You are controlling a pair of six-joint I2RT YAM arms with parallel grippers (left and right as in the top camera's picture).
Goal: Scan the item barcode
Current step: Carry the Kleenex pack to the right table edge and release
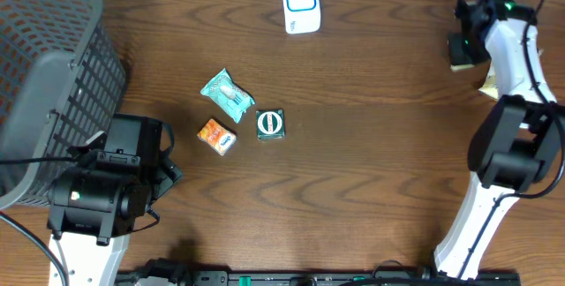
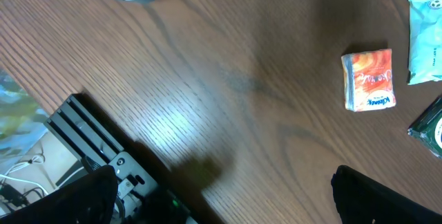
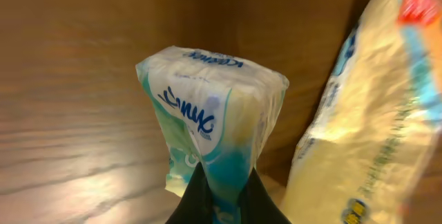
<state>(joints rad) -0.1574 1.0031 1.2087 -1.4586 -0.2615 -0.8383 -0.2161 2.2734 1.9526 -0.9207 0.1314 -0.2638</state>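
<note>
I need to move my right gripper down and a little back toward that bag [image 1: 490, 83] [image 3: 366, 124], the yellowish one close beside the tissue pack, and then release the pack there.
My right gripper [image 3: 224, 182] is shut on the lower end of a teal-and-white tissue pack [image 3: 210, 124], which sticks up between its dark fingers. In the overhead view that gripper [image 1: 460, 49] is at the table's far right. No barcode shows on the pack in any view. A white scanner with a blue-rimmed face [image 1: 300, 3] stands at the far middle edge. My left gripper [image 2: 228, 207] hangs open over bare wood near the front left [image 1: 170, 155], holding nothing.
A teal packet [image 1: 228, 90], an orange tissue pack [image 1: 216, 136] and a green round-printed box [image 1: 270, 124] lie mid-table. A grey mesh basket [image 1: 44, 65] stands at the left. A yellowish bag [image 3: 366, 120] lies right beside the held pack.
</note>
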